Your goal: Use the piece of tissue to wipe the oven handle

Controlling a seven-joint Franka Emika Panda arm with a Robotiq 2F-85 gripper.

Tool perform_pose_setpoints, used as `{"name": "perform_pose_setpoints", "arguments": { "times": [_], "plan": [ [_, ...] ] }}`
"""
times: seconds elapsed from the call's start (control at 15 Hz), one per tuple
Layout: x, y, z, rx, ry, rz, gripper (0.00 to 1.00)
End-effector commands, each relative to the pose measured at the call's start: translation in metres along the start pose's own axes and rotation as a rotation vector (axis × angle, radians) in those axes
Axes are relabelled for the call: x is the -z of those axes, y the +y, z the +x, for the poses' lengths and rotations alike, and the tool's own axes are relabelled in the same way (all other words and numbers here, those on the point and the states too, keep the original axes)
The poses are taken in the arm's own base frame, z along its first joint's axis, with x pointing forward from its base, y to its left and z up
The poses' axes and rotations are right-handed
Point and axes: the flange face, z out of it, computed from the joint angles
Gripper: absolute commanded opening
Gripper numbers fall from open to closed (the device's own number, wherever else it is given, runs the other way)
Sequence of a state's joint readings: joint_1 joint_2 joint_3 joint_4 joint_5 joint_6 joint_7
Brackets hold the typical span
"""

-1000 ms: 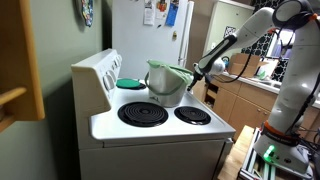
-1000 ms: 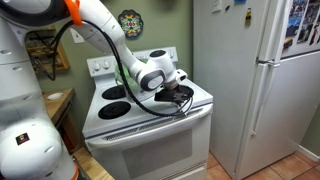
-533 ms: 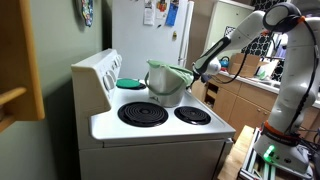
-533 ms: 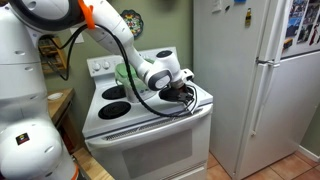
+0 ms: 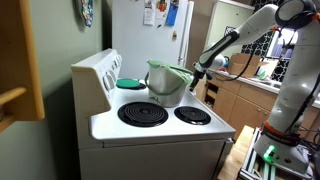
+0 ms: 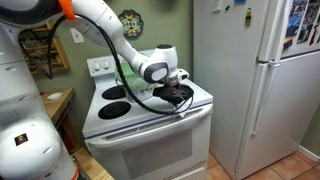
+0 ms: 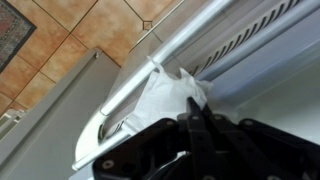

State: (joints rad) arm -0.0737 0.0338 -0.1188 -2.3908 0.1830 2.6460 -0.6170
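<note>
The tissue moves off the oven handle (image 7: 120, 92) with my turning gripper next, for release on the stovetop's bare white part between the coil burners, which lies clear.
The white stove (image 6: 140, 115) shows in both exterior views. In the wrist view its white oven handle (image 7: 120, 92) runs diagonally along the door's top edge. My gripper (image 7: 190, 118) is shut on a crumpled white tissue (image 7: 155, 95), and the tissue rests against the handle. In an exterior view the gripper (image 6: 178, 92) is at the stove's front right edge, over the door. It also shows past the stove's far side in an exterior view (image 5: 200, 68). In the second exterior view the tissue shows as a small white scrap under the gripper, and the handle runs along the top of the oven door.
A grey-green pot (image 5: 165, 82) and a teal plate (image 5: 130, 83) stand on the stovetop near the coil burners (image 5: 143, 113). A white refrigerator (image 6: 255, 80) stands close beside the stove. Wooden cabinets (image 5: 235, 100) lie beyond. Tiled floor (image 7: 70, 30) is below.
The arm's upper links have shifted a little. The gripper stays at the stove's front edge, still shut on the tissue.
</note>
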Motion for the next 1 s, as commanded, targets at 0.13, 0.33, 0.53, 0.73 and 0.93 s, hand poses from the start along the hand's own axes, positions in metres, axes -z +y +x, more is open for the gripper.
{"name": "perform_pose_setpoints", "arguments": {
  "times": [0.13, 0.33, 0.53, 0.73, 0.93],
  "plan": [
    [0.026, -0.041, -0.032, 0.161, -0.154, 0.185, 0.02],
    [0.029, -0.058, -0.042, 0.231, -0.243, 0.245, 0.03],
    [0.031, -0.071, -0.049, 0.280, -0.300, 0.281, 0.02],
    [0.037, -0.070, -0.040, 0.312, -0.198, 0.251, 0.02],
    [0.050, -0.074, -0.031, 0.410, -0.060, 0.247, 0.02]
  ]
}}
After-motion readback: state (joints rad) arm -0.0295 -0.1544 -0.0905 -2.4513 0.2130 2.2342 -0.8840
